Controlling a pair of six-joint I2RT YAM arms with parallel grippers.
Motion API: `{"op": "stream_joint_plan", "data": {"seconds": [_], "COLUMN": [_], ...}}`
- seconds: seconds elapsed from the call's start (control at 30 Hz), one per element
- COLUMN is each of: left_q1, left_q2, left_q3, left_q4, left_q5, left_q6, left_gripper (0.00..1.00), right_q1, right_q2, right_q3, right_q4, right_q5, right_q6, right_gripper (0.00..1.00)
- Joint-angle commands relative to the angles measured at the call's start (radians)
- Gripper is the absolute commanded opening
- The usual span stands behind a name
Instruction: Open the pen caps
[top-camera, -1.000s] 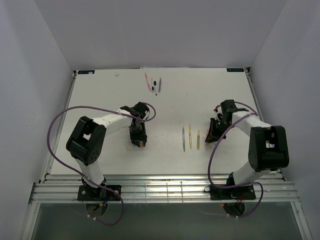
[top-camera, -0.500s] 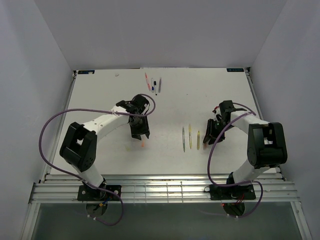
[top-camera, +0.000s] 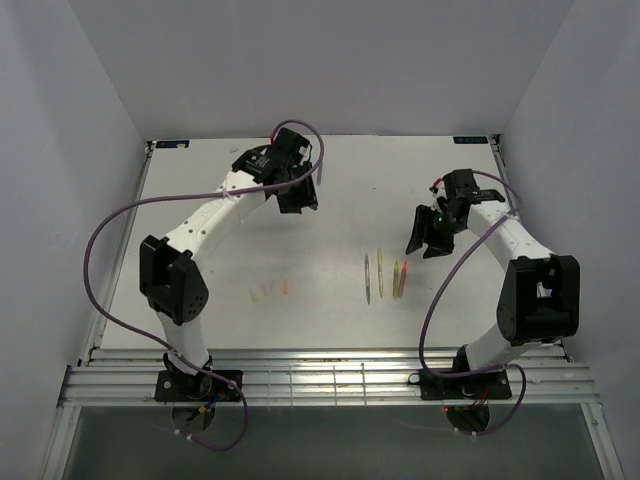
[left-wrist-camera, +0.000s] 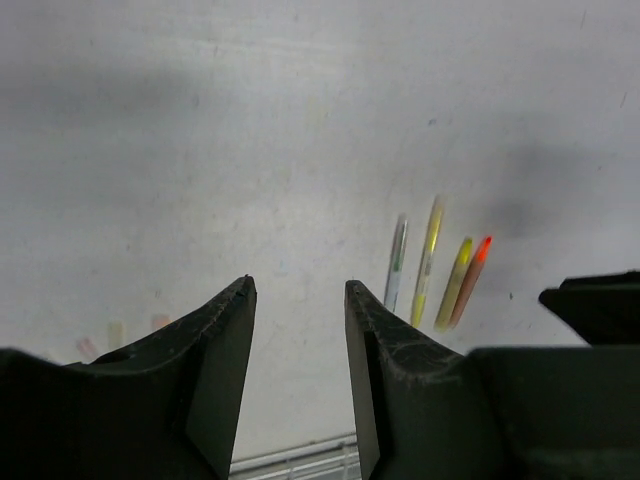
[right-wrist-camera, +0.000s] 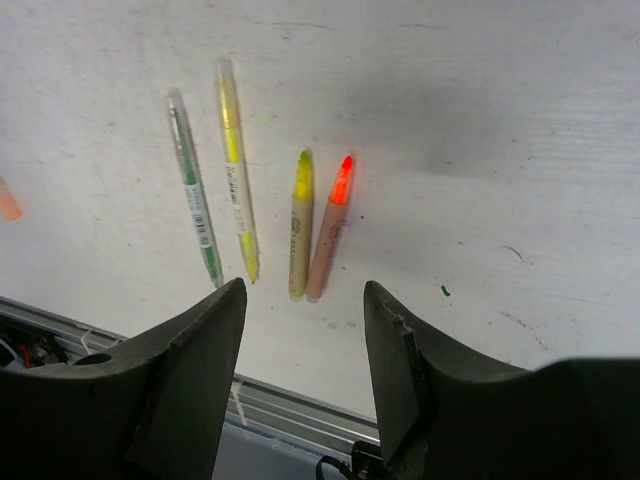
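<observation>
My left gripper needs to move outward and lower next, to the far-centre spot beside the visible pen. That spot is outward of my left gripper and below it.
Four small pen caps lie in a row left of centre: pale pink (top-camera: 255, 294), yellow (top-camera: 268, 291) and orange (top-camera: 285, 286). They show faintly in the left wrist view, the orange one (left-wrist-camera: 160, 321) included. Uncapped pens lie side by side: green (right-wrist-camera: 193, 200), thin yellow (right-wrist-camera: 235, 165), yellow highlighter (right-wrist-camera: 298, 225) and orange highlighter (right-wrist-camera: 332, 230); the orange one also shows from above (top-camera: 403, 278). My left gripper (top-camera: 296, 203) (left-wrist-camera: 298, 285) is open and empty, high over the far table. My right gripper (top-camera: 425, 246) (right-wrist-camera: 305, 285) is open and empty, just behind the pens.
The left arm hides the far-centre spot where other pens lay; a bit of one (top-camera: 320, 172) may show beside it. The metal rail (top-camera: 320, 375) runs along the near table edge. White walls close in the left, right and back.
My left gripper left the orange cap on the table beside the other caps and swung to the far table. My right gripper laid the orange highlighter beside the yellow one and drew back.
</observation>
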Motion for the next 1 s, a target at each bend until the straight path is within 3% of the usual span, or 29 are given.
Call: {"op": "stream_joint_plan", "data": {"seconds": [0.0, 0.13, 0.3, 0.6, 0.97], "left_q1": [0.045, 0.135, 0.261, 0.324, 0.316], "left_q2": [0.138, 0.305, 0.492, 0.617, 0.690], "left_q3": [0.176, 0.446, 0.643, 0.548, 0.554], "left_q4": [-0.029, -0.027, 0.011, 0.437, 0.611], "left_q5": [-0.069, -0.064, -0.050, 0.215, 0.163], "left_q6": [0.049, 0.081, 0.098, 0.157, 0.186], "left_gripper": [0.51, 0.51, 0.47, 0.43, 0.44], "right_q1": [0.026, 0.063, 0.091, 0.106, 0.138], "right_q2": [-0.052, -0.101, -0.146, -0.103, 0.038], "right_q3": [0.071, 0.088, 0.103, 0.143, 0.255], "right_q4": [-0.098, -0.139, -0.179, -0.168, -0.107], "right_q5": [-0.008, -0.023, -0.008, -0.014, -0.030], "right_q6": [0.008, 0.040, 0.074, 0.057, 0.078], "right_gripper": [0.57, 0.59, 0.66, 0.65, 0.63]}}
